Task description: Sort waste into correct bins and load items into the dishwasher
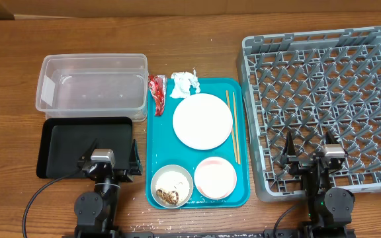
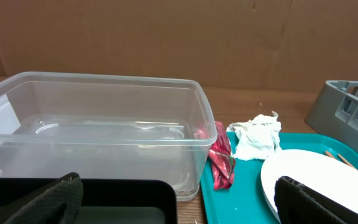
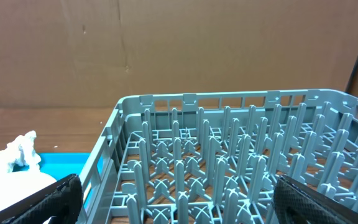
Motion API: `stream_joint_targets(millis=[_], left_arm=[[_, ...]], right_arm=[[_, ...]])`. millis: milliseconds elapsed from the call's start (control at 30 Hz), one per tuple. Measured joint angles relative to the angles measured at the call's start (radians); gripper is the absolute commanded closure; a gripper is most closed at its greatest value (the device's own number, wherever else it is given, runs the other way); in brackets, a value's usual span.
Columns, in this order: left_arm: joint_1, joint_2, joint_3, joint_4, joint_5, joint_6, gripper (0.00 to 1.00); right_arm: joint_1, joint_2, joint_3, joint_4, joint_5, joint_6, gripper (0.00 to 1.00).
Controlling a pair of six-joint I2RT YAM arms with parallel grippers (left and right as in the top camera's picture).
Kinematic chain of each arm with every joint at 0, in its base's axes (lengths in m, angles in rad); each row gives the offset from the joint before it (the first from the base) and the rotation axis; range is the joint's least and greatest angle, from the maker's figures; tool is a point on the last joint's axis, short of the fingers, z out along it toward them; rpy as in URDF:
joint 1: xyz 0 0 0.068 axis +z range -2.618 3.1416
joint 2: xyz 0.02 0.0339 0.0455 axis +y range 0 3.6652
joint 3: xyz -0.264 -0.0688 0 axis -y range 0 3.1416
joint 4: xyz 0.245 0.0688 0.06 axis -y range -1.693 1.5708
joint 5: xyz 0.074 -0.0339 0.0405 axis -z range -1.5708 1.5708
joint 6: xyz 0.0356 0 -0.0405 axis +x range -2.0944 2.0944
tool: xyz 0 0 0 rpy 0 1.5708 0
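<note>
My left gripper goes to the right in the overhead view and tilts down over the small pink bowl point(image 1: 215, 177) next, since its fingers point toward the cardboard side.
On the teal tray lie a crumpled white napkin point(image 1: 184, 83), a red shiny wrapper point(image 1: 157, 86), a large round white plate point(image 1: 202, 120), wooden chopsticks point(image 1: 232, 124), a small pink bowl point(image 1: 215, 177) and a white bowl point(image 1: 172, 186) holding brown scraps and rice. The clear tub point(image 1: 91, 87) stands at the back left, with the black tray point(image 1: 84, 147) in front of it. The grey dish rack point(image 1: 326, 106) is at the right. My left gripper point(image 1: 111, 161) is open over the black tray's near right edge. My right gripper point(image 1: 309, 155) is open over the rack's near edge. No cup shows.
The teal serving tray point(image 1: 155, 142) lies between the bins and the rack. In the left wrist view the wrapper point(image 2: 220, 155), napkin point(image 2: 257, 135) and plate point(image 2: 316, 177) sit ahead to the right, the tub point(image 2: 92, 130) ahead. A brown cardboard wall stands behind the table.
</note>
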Motion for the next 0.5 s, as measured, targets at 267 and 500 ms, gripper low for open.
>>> stream_joint_targets(millis=[267, 500], left_arm=[[0.0, 0.0, -0.001, 0.053, 0.113, -0.126, 0.0], [0.0, 0.004, 0.083, 0.009, 0.286, -0.188, 0.0]], right_arm=[[0.0, 0.0, 0.0, 0.019, -0.164, 0.027, 0.0], [0.0, 0.01, 0.136, -0.132, -0.318, 0.138, 0.0]])
